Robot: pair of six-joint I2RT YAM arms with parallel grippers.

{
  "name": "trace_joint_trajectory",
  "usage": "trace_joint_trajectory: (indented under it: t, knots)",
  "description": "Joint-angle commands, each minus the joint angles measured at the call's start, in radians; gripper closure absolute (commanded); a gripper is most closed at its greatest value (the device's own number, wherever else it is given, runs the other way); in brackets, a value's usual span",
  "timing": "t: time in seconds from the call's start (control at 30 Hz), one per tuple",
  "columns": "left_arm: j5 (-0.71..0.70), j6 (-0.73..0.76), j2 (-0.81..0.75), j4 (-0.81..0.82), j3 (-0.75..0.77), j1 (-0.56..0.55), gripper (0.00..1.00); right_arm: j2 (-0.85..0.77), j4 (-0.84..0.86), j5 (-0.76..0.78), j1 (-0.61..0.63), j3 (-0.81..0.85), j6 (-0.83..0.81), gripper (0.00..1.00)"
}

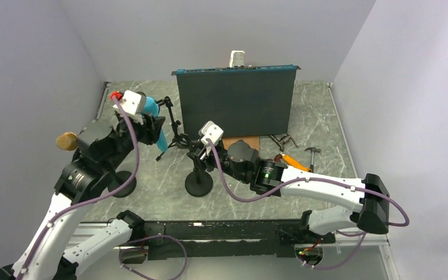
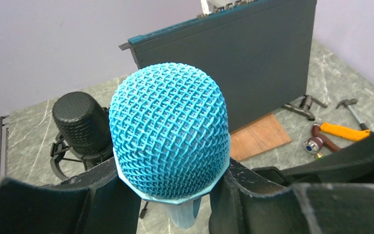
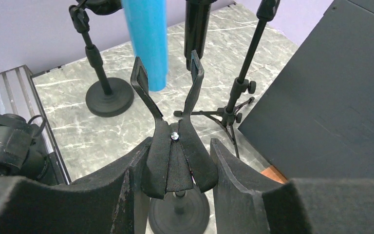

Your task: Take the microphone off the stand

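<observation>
The microphone is clear of the stand's clip, so the left gripper next needs to move toward the right gripper, which is to its right in the top view, and release the microphone.
The blue microphone (image 1: 154, 122) has a mesh head (image 2: 169, 131) and a smooth blue body (image 3: 148, 44). My left gripper (image 1: 151, 127) is shut on it just below the head (image 2: 171, 168) and holds it tilted in the air, up and to the left of the stand. The black stand has a round base (image 1: 199, 185) and a forked clip (image 3: 173, 141), which is empty. My right gripper (image 1: 200, 153) is shut on the clip's lower part (image 3: 177, 148). The microphone's lower end hangs just beyond the clip's left prong and does not sit in it.
A gold-headed microphone (image 1: 67, 141) sits at the left, with a round stand base (image 1: 122, 176) below it. A black microphone (image 2: 80, 122) is on a tripod stand (image 1: 175, 131). A dark upright board (image 1: 236, 102) stands at the back. A wooden block (image 1: 242, 142), a clamp (image 1: 284, 140), a hammer (image 1: 312, 153) and an orange-handled tool (image 1: 294, 161) lie at the right.
</observation>
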Motion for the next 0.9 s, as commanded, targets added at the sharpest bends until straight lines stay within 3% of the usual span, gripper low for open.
trace_joint_trajectory:
  t: [0.0,0.07,0.13,0.3,0.4,0.57,0.67,0.87]
  knots:
    - [-0.004,-0.067,-0.083,-0.035,0.060,0.003,1.00,0.031,-0.100,0.001,-0.001,0.013,-0.005,1.00]
    - [0.025,-0.077,-0.092,-0.099,0.121,0.003,1.00,0.037,-0.126,-0.003,0.000,0.033,0.003,0.96]
    - [0.038,-0.094,-0.096,-0.178,0.183,0.004,1.00,0.044,-0.165,-0.009,-0.001,0.074,0.012,0.81]
    - [0.051,-0.128,-0.140,-0.298,0.249,0.002,1.00,0.026,-0.282,0.014,0.000,0.148,0.103,0.28]
    - [0.083,-0.156,-0.143,-0.365,0.279,0.004,1.00,0.018,-0.332,-0.003,0.000,0.185,0.130,0.02]
    - [0.217,-0.224,-0.168,-0.414,0.262,0.003,1.00,0.003,-0.476,-0.005,0.000,0.311,0.178,0.00]
    - [0.333,-0.278,-0.210,-0.353,0.212,0.004,1.00,-0.044,-0.527,-0.039,0.000,0.340,0.221,0.00]
    - [0.663,-0.405,-0.179,-0.180,0.174,0.004,1.00,-0.146,-0.490,-0.357,0.000,0.289,0.281,0.00]
